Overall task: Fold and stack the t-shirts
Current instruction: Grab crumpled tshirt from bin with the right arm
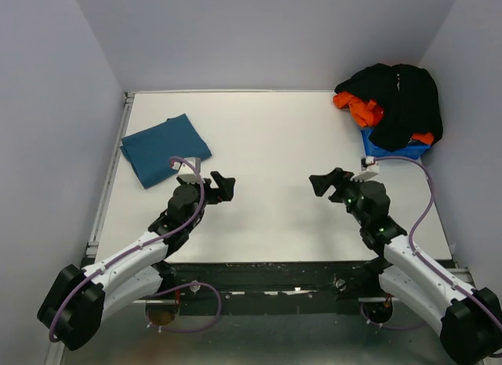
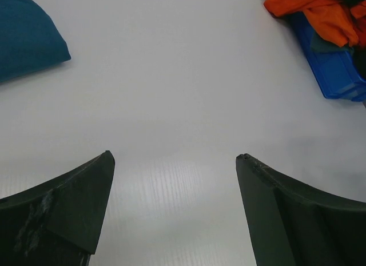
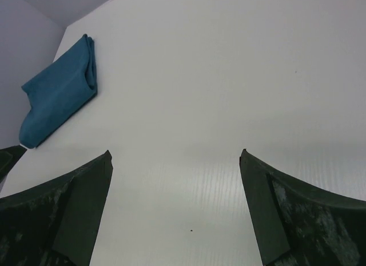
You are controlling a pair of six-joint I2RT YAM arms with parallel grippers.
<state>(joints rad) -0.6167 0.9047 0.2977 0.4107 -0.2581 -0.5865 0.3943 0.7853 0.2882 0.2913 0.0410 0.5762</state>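
My right gripper moves open, outward and to the right in the top view onto the black t-shirt's middle (image 1: 405,108) next, since it lies uppermost over the bin.
A teal-blue t-shirt (image 1: 165,147) lies folded at the table's back left; it also shows as the teal t-shirt (image 2: 26,37) in the left wrist view and the teal t-shirt (image 3: 60,88) in the right wrist view. A black t-shirt (image 1: 400,102) is heaped over a blue bin at the back right, with orange cloth (image 1: 359,107) beside it. My left gripper (image 1: 222,185) hovers open over the bare table, right of the teal shirt. Facing it from the right, my right gripper (image 1: 325,182) is open too. Both left fingers (image 2: 68,209) and right fingers (image 3: 286,209) stand wide apart with nothing between them.
The blue plastic bin (image 1: 392,151) stands at the back right corner under the cloth pile; its wall (image 2: 334,71) shows in the left wrist view with orange cloth (image 2: 320,14) spilling over it. White walls enclose the table on three sides.
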